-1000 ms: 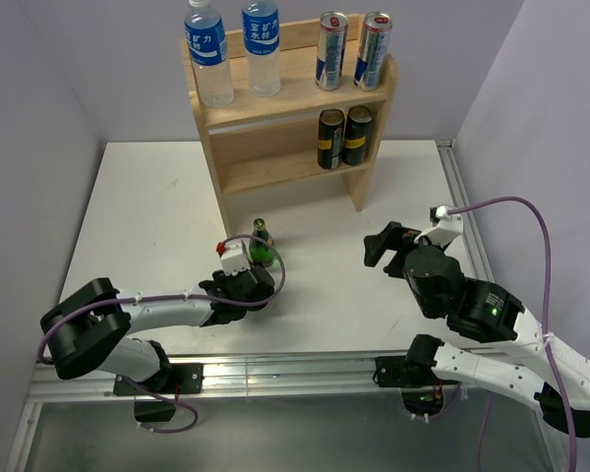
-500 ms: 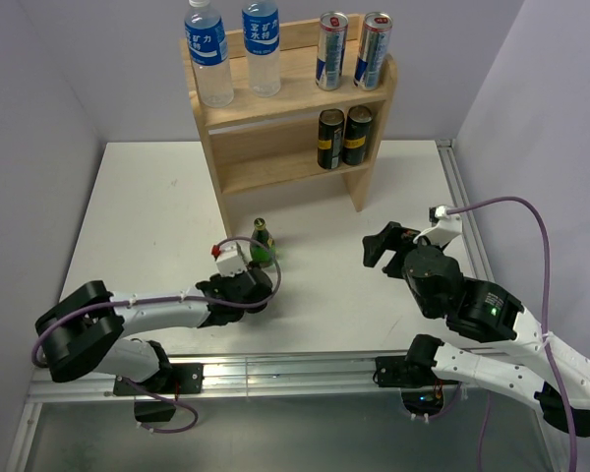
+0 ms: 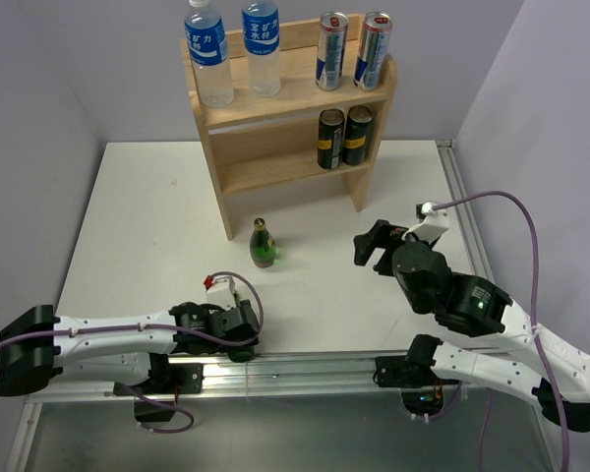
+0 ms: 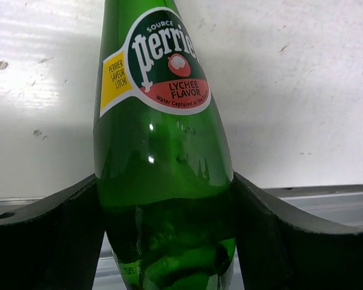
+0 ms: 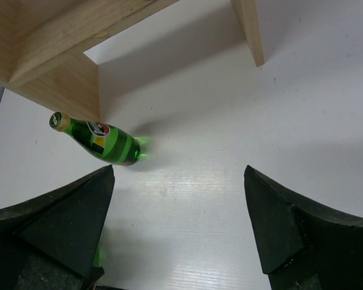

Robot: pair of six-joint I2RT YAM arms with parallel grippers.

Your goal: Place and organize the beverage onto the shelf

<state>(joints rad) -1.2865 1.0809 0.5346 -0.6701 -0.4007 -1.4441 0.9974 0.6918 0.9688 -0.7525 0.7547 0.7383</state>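
My left gripper holds the green bottle, and the bottle's bottom reaches the metal bar. It needs to lift the bottle, then lower it onto the bare tabletop outward of that bar and release it.
A green Perrier bottle [image 4: 163, 121] fills the left wrist view, neck pointing away. My left gripper [image 4: 164, 178] has both fingers pressed on its lower body. In the top view the left gripper [image 3: 228, 332] is low at the table's near edge, and the wrist hides this bottle. A second green bottle [image 3: 264, 246] stands free in front of the shelf [image 3: 293, 79]; it also shows in the right wrist view [image 5: 103, 144]. My right gripper [image 3: 374, 246] is open and empty above bare table [image 5: 178, 172], to the right of that bottle.
The light-wood shelf's top board holds two water bottles [image 3: 208, 54] on the left and two red-blue cans [image 3: 331, 51] on the right. Two dark cans [image 3: 342, 138] stand at the right of the lower tier. A metal rail [image 3: 305, 369] runs along the near edge.
My left arm has pulled back from beside the standing bottle to the table's near edge. The right gripper has shifted slightly left. The standing bottle has not moved.
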